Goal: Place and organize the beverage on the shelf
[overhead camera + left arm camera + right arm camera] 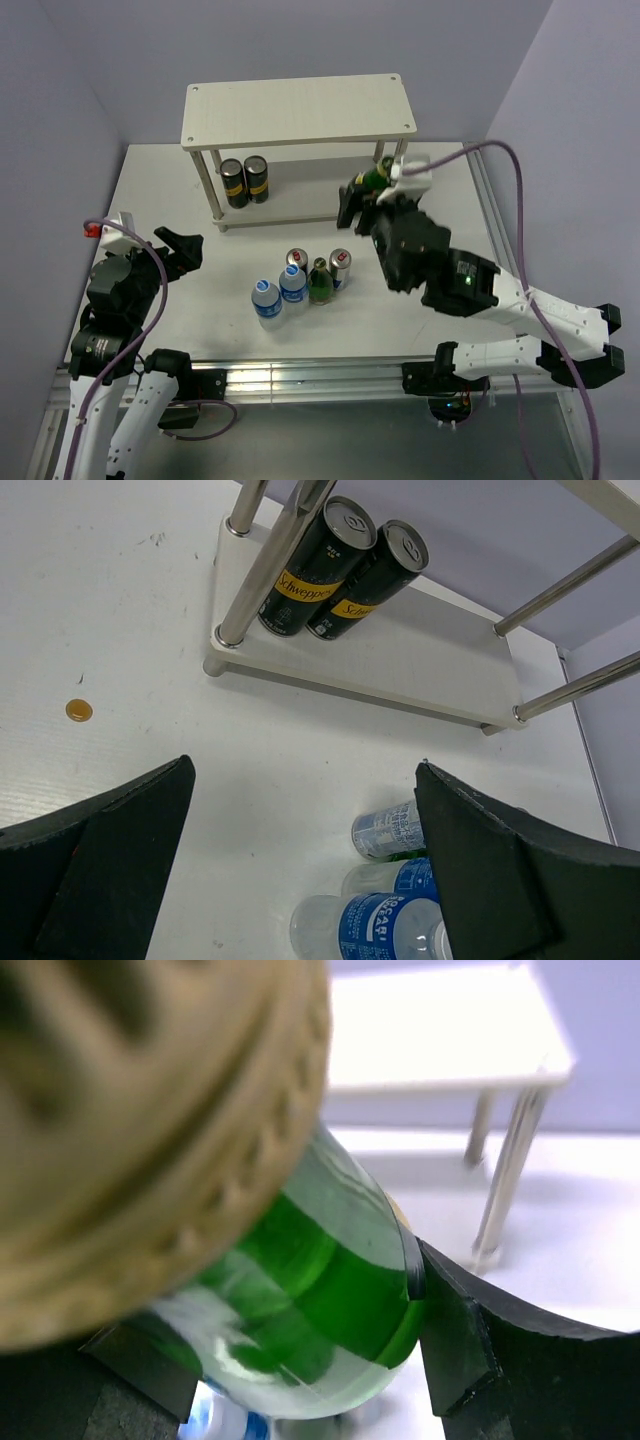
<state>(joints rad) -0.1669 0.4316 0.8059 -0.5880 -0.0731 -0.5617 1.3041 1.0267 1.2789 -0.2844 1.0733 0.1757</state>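
Note:
My right gripper should next rise outward, lower the bottle onto the board's end (369, 112) (470, 1028) farthest from the black cans and let it go, because the shelf's upper board is bare.
The pale wood-grain shelf (300, 112) stands at the back. My right gripper (357, 203) is shut on a green glass bottle (372, 178) and holds it above the table, just right of the shelf's lower tier. In the right wrist view the bottle (330, 1300) fills the jaws and its gold cap (150, 1130) is close to the lens. On the table a second green bottle (320, 282), two blue-labelled water bottles (266, 301) (293, 283) and two silver-blue cans (297, 259) (340, 266) stand clustered. My left gripper (181, 250) is open and empty, left of the cluster.
Two black cans with yellow labels (244, 181) stand on the shelf's lower board (430, 660), at its left end. The left wrist view also shows a water bottle (385, 930) and a can (390, 830). A small orange spot (79, 710) lies on the table.

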